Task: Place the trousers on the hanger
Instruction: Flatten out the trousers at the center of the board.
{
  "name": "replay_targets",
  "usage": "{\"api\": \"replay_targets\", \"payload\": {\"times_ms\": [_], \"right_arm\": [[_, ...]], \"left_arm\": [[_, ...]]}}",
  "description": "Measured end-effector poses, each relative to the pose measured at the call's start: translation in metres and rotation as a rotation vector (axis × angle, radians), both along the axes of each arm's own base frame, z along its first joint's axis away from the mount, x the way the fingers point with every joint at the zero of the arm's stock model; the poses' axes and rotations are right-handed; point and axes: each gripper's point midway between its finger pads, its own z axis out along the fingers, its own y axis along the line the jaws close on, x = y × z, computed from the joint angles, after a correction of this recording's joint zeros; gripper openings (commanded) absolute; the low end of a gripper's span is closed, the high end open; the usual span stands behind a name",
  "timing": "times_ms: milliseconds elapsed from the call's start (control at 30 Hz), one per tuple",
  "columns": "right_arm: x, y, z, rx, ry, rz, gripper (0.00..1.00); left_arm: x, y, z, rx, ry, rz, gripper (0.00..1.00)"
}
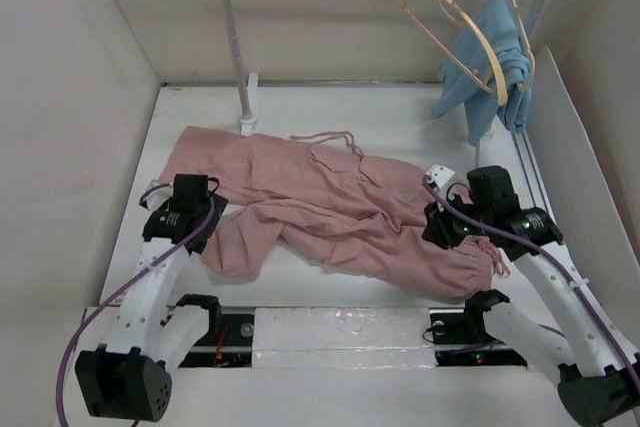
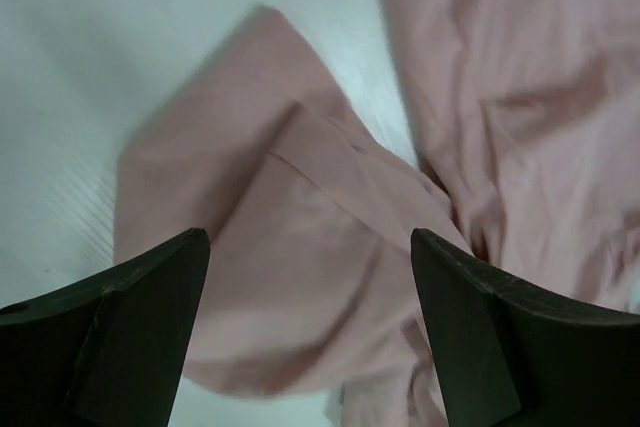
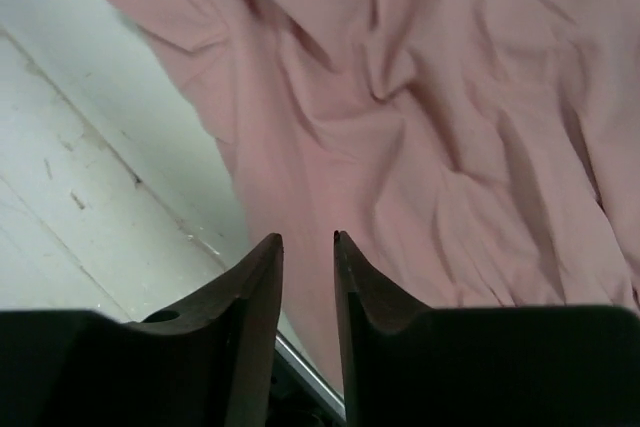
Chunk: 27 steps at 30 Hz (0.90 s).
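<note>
My left gripper is wide open and next needs to go down onto the free edge of the folded leg (image 2: 205, 97), which lies below it with bare tabletop beside the cloth.
The dusty-pink trousers (image 1: 330, 202) lie spread across the table, waist toward the right, both legs running to the left. The pale tan hanger (image 1: 470, 22) hangs empty on the rail at the back right. My left gripper (image 1: 195, 232) hovers over the folded left leg end, and in the left wrist view it (image 2: 310, 242) is wide open above the pink cloth (image 2: 300, 247). My right gripper (image 1: 440, 224) is over the right leg near the gathered cuff. In the right wrist view it (image 3: 307, 239) has a narrow gap between its fingers, with nothing in it, above the cloth (image 3: 420, 127).
A light-blue garment (image 1: 492, 62) hangs on a second hanger at the rail's right end. The white rail stand (image 1: 236, 42) rises at the back left, its foot just behind the trousers. White walls enclose the table on three sides. A metal strip (image 3: 310, 372) runs along the front edge.
</note>
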Motion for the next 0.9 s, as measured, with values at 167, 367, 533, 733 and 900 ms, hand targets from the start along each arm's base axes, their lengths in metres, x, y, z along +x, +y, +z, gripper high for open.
{"api": "replay_targets", "payload": {"times_ms": [167,367,533,733,900], "right_arm": [[-0.006,0.032,0.004,0.012,-0.047,0.163,0.41],[-0.008,0.050,0.007,0.038,-0.090,0.238,0.42],[-0.003,0.053,0.005,0.033,-0.099,0.247,0.42],[0.002,0.054,0.001,0.022,-0.089,0.246,0.42],[0.005,0.054,0.003,0.020,-0.099,0.233,0.42]], "left_arm": [[-0.012,0.045,-0.063,-0.049,0.218,0.216,0.74],[-0.006,0.050,-0.076,-0.051,0.252,0.221,0.69],[0.005,0.048,-0.088,-0.040,0.286,0.192,0.66],[0.016,0.047,-0.106,-0.006,0.375,0.145,0.16],[0.025,0.054,-0.103,0.027,0.381,0.134,0.00]]}}
